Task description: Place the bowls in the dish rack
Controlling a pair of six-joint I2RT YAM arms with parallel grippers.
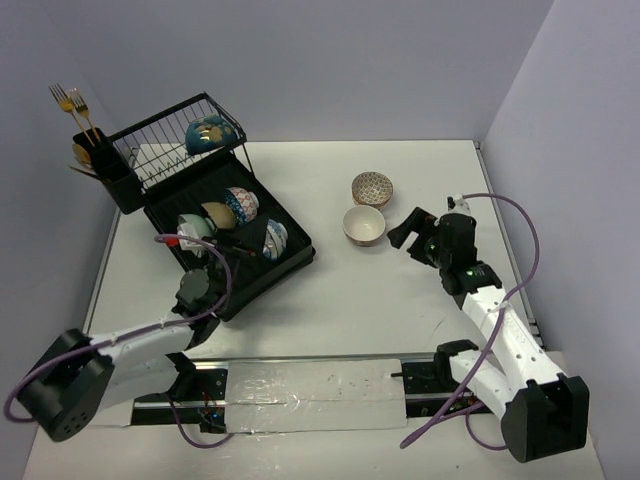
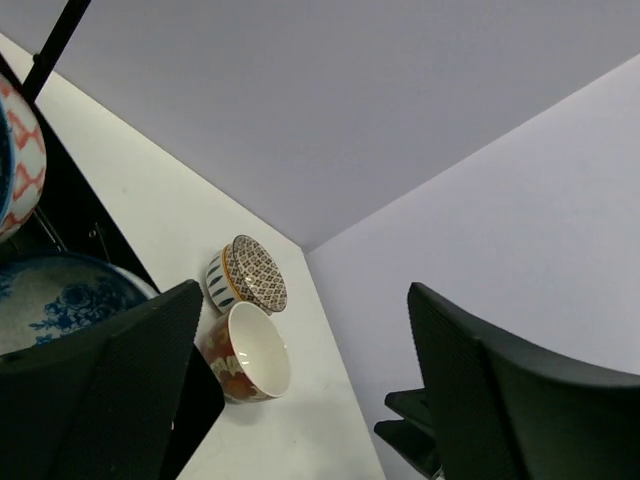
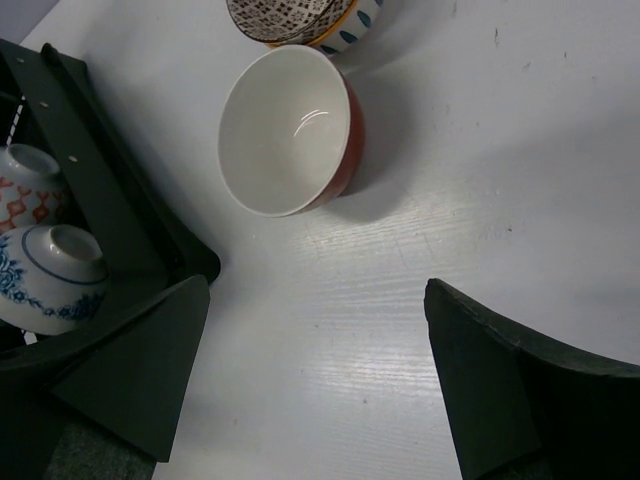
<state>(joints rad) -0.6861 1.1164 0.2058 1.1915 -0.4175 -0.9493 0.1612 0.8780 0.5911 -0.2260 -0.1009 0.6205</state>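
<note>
The red bowl is below my right gripper and to its left in the top view. My right gripper needs to move gently across and down onto the bowl's unblocked nearer rim.
The black dish rack (image 1: 283,262) stands at the left. A teal and gold bowl (image 1: 212,134) lies in its wire top tier. Several bowls stand on edge in the ribbed tray, among them a mint one (image 1: 195,226) and a blue-patterned one (image 1: 276,238). Two bowls sit on the table: a dotted bowl (image 1: 372,187) and a red bowl (image 1: 364,225) with a cream inside. My left gripper (image 1: 222,250) is open and empty over the tray's front part. My right gripper (image 1: 405,230) is open and empty just right of the red bowl (image 3: 285,130), not touching it.
A black utensil cup (image 1: 100,158) with gold forks hangs on the rack's far left. The rack's corner (image 3: 150,240) lies left of my right gripper (image 3: 315,380). In the left wrist view the red bowl (image 2: 245,355) and dotted bowl (image 2: 250,275) lie beyond the tray.
</note>
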